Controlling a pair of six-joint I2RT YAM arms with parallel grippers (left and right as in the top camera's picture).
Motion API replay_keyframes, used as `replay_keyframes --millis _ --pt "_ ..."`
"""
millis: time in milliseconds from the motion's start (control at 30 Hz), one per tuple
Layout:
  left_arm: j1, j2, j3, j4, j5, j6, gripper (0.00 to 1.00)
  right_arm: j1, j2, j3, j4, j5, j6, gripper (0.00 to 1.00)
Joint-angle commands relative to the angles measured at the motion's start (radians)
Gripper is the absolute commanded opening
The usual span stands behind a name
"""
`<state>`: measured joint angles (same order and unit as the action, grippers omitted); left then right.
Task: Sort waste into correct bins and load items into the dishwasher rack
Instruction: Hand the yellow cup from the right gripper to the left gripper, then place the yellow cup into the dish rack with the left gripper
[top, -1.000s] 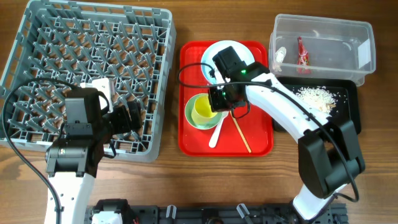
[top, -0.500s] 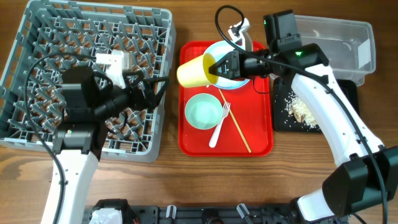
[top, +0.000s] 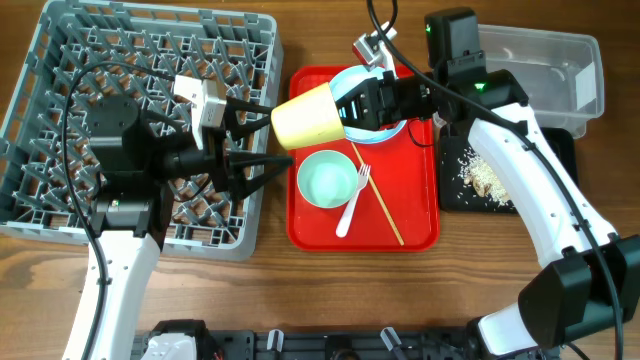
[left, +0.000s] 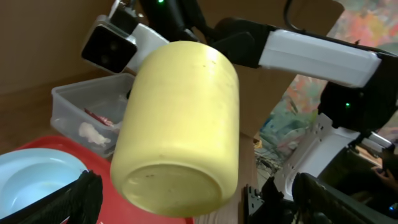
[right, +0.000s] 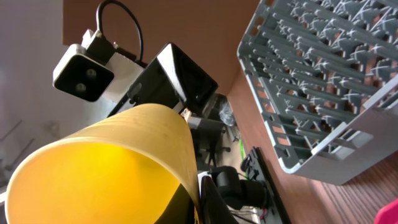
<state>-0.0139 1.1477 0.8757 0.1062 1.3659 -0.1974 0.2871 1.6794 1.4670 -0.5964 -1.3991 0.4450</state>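
The yellow cup is held by my right gripper only at the opposite rim. My left gripper needs to move farther onto the yellow cup's base next, then close around the cup's sides.
My right gripper is shut on the rim of the small yellow cup, holding it on its side in the air over the red tray's left edge. The cup's base points at my left gripper. That gripper is open, a finger on each side of the base and neither pressing it. In the right wrist view the rim is pinched between my fingers. The pale green bowl and white fork lie on the red tray. The light blue plate is partly hidden under my right wrist. The dishwasher rack stands at the left.
A wooden stick lies on the red tray. The clear tub at the back right holds a red wrapper and a white scrap. The black tray holds rice. My right arm crosses both bins.
My right gripper lifted the yellow cup out of the green bowl and carried it left. My left gripper rose from the rack and came right, open, up to the cup's base.
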Motion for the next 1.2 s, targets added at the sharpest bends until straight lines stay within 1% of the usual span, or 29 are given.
replay_keyframes --millis 0,100,133,200,267,467,533,700,767,833,900,933,1000,1067,1133,1167 --pt "-0.043 0.005 0.015 0.06 0.047 -0.005 0.96 0.033 0.002 0.013 0.005 -0.05 0.002 0.04" --pt "-0.063 0.005 0.015 0.093 0.047 -0.005 0.93 0.049 0.002 0.013 0.005 -0.05 0.004 0.04" --pt "-0.063 0.005 0.015 0.093 0.047 -0.005 0.9 0.05 0.002 0.013 0.005 -0.05 0.003 0.04" --pt "-0.063 0.005 0.015 0.093 0.047 -0.006 0.88 0.05 0.002 0.013 0.005 -0.05 0.003 0.04" --pt "-0.063 0.005 0.015 0.093 0.047 -0.005 0.83 0.05 0.002 0.013 0.005 -0.05 0.003 0.04" --pt "-0.063 0.005 0.015 0.093 0.047 -0.005 0.77 0.05 0.002 0.013 0.005 -0.05 0.003 0.04" --pt "-0.063 0.005 0.015 0.093 0.046 -0.005 0.72 0.05 0.002 0.013 0.005 -0.05 0.003 0.04" --pt "-0.063 0.005 0.015 0.093 0.03 -0.005 0.65 0.05 0.002 0.013 0.005 -0.05 0.003 0.04" --pt "-0.063 0.005 0.015 0.093 0.027 -0.005 0.63 0.05 0.002 0.013 0.005 -0.05 0.003 0.06" --pt "-0.062 0.006 0.015 0.092 0.013 -0.005 0.58 0.05 0.002 0.013 0.005 -0.05 0.002 0.18" --pt "-0.062 0.006 0.015 0.082 -0.015 -0.005 0.52 0.05 0.002 0.013 0.005 -0.049 0.003 0.26" --pt "-0.06 0.005 0.015 0.057 -0.047 -0.005 0.5 0.049 0.002 0.013 0.005 -0.033 0.003 0.33" --pt "-0.046 0.006 0.015 0.011 -0.097 -0.005 0.5 0.04 0.002 0.013 0.005 0.02 0.003 0.4" --pt "-0.015 0.005 0.015 -0.045 -0.156 -0.005 0.5 0.008 0.002 0.013 -0.021 0.178 0.011 0.44" --pt "0.019 0.005 0.015 -0.093 -0.198 -0.004 0.51 -0.023 0.002 0.013 -0.061 0.321 0.014 0.45" --pt "0.04 0.005 0.015 -0.127 -0.216 0.011 0.5 -0.043 0.002 0.013 -0.09 0.426 0.014 0.46"
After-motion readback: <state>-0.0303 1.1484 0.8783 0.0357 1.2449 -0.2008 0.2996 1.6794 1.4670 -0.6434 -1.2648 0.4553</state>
